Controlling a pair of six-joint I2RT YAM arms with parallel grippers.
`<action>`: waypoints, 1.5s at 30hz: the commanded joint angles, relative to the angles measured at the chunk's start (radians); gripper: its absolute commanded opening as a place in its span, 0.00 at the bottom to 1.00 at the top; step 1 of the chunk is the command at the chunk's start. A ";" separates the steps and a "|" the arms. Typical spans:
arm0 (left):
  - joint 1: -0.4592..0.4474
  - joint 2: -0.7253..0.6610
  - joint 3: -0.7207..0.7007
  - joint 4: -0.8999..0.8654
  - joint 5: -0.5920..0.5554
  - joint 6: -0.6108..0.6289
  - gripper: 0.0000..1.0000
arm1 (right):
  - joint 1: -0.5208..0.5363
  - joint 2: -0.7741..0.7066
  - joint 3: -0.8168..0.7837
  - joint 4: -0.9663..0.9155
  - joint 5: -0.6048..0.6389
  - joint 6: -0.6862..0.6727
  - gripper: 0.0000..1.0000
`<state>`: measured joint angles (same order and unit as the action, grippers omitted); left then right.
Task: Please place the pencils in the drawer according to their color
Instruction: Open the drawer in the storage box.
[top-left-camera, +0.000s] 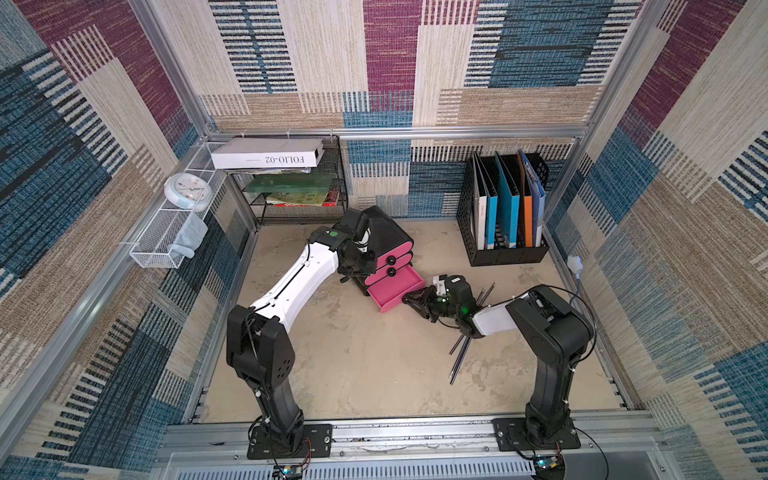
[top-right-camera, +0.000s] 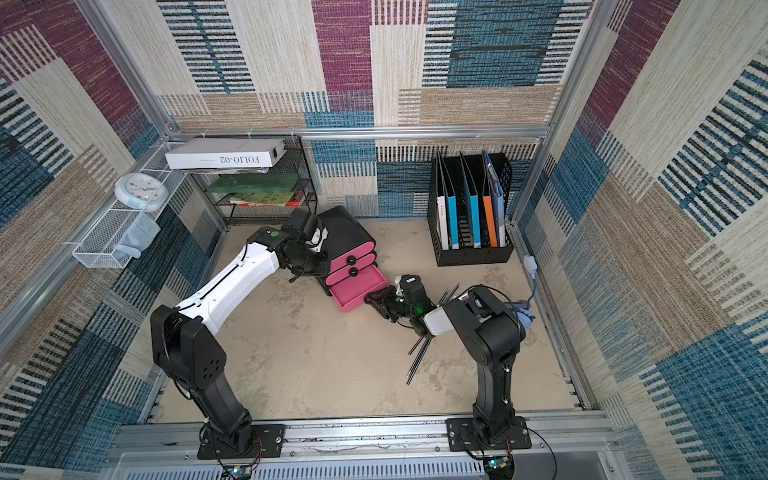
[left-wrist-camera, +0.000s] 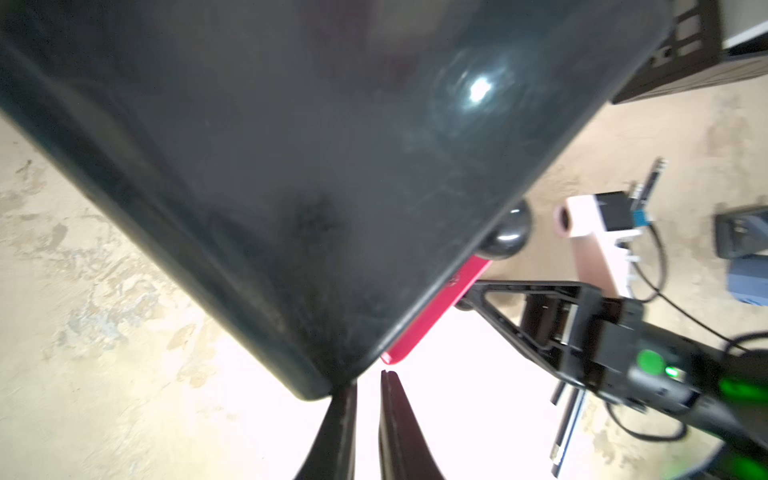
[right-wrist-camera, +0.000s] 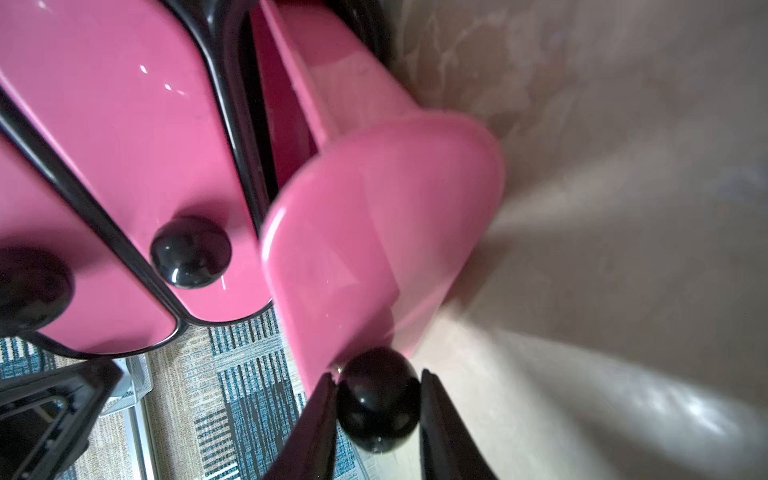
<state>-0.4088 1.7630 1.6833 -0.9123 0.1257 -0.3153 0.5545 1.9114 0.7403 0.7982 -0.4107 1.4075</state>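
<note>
The knob is between my right gripper's fingers, so I need to pull the round black knob (right-wrist-camera: 376, 399) back from the unit and release it with the drawer open.
A black drawer unit (top-left-camera: 386, 232) (top-right-camera: 345, 228) with three pink fronts stands on the floor at the back middle. Its bottom drawer (top-left-camera: 395, 291) (top-right-camera: 359, 293) is pulled out and looks empty. My right gripper (right-wrist-camera: 377, 374) (top-left-camera: 409, 298) is shut on that drawer's round black knob (right-wrist-camera: 376, 399). My left gripper (left-wrist-camera: 369, 379) sits at a corner of the unit's black shell (left-wrist-camera: 332, 166), its fingers a narrow gap apart with nothing between them. Several dark pencils (top-left-camera: 461, 353) (top-right-camera: 419, 353) (left-wrist-camera: 567, 432) lie on the floor, partly under my right arm.
A black file holder (top-left-camera: 505, 212) with blue and orange folders stands at the back right. A wire shelf (top-left-camera: 291, 187) with books and a white box (top-left-camera: 266, 153) fills the back left. A clock (top-left-camera: 188, 191) and a mesh basket (top-left-camera: 162, 245) hang on the left wall.
</note>
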 joint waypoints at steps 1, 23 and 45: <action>0.000 -0.047 -0.018 0.044 0.085 -0.003 0.19 | 0.002 0.004 -0.012 0.074 -0.025 -0.010 0.21; 0.033 0.027 0.091 0.075 -0.103 -0.045 0.31 | 0.005 -0.104 -0.155 0.049 -0.037 -0.045 0.20; 0.033 0.008 0.158 0.078 -0.050 -0.027 0.46 | 0.005 -0.264 -0.126 -0.193 -0.046 -0.186 0.82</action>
<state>-0.3759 1.7889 1.8210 -0.8459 0.0555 -0.3542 0.5591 1.6676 0.5922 0.6838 -0.4515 1.2793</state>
